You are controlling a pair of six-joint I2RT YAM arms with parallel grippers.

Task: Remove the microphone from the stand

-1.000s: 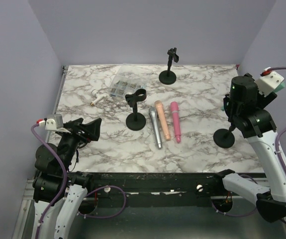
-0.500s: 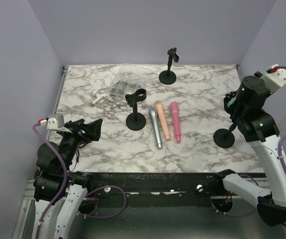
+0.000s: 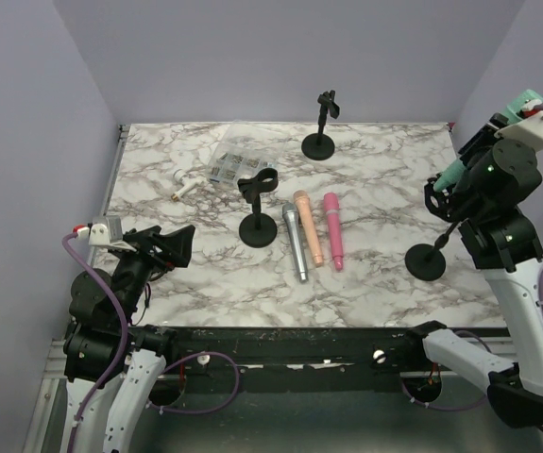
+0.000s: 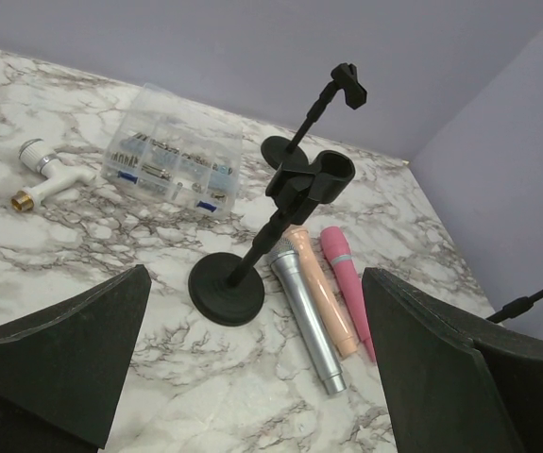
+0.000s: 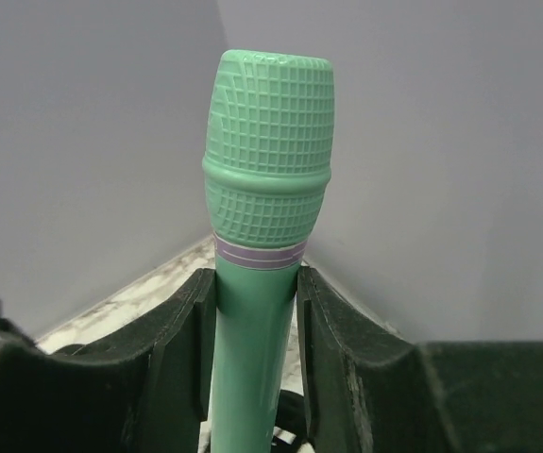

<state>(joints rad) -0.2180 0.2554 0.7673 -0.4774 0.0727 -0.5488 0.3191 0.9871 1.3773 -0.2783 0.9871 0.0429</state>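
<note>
I should next swing my right gripper left in the top view, lower it to the bare tabletop [image 3: 354, 236] beside the pink microphone and release the green microphone, so that it joins the microphones there.
My right gripper [image 3: 486, 156] is shut on a green microphone [image 5: 263, 170], its black fingers [image 5: 181, 349] pressed on both sides of the handle below the purple ring. In the top view the microphone [image 3: 524, 102] slants from its head at the upper right down toward the clip [image 3: 438, 195] of the right black stand [image 3: 427, 261]. I cannot tell whether its lower end still sits in the clip. My left gripper [image 3: 170, 245] is open and empty at the near left, also seen in the left wrist view [image 4: 255, 276].
An empty black stand [image 3: 257, 226] is mid-table, with silver [image 3: 295, 243], peach [image 3: 308, 228] and pink [image 3: 332, 231] microphones lying beside it. Another stand [image 3: 318, 143] is at the back. A clear parts box [image 3: 236, 162] and a white fitting [image 3: 186, 187] lie at the back left.
My right wrist has tilted and risen up and to the right with the green microphone, whose head now shows at the upper right. The left arm has barely moved.
</note>
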